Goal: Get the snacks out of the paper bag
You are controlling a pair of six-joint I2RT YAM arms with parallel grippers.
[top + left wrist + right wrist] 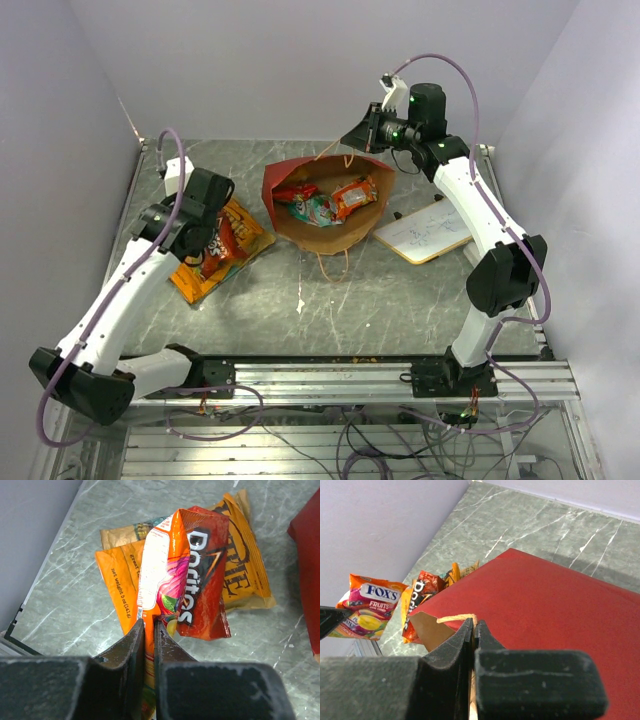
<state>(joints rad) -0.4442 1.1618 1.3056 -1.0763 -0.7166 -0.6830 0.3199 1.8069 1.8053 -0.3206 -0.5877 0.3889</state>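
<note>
My left gripper holds the packet above the pile with the red Doritos bag [206, 582]. Other snacks already lie there, so next it will lower the packet onto the pile and release it.
The red paper bag [322, 215] lies open in the middle of the table, showing its brown inside. A red packet [295, 192], a teal-and-white packet [320, 210] and an orange packet [355, 196] lie inside it. My right gripper [352, 140] [473, 623] is shut on the bag's twisted handle [454, 618] at its far rim. My left gripper [213, 243] [149, 621] is shut on an orange Fox's fruit packet [157, 570], held above a pile left of the bag: a red Doritos bag [207, 575], an orange packet [120, 580] and a gold one [245, 565].
A flat white wood-framed board [425, 232] lies right of the bag. The bag's second handle [333, 265] lies on the table towards me. Walls close the table on the left, back and right. The bag's red side [307, 555] is near the pile.
</note>
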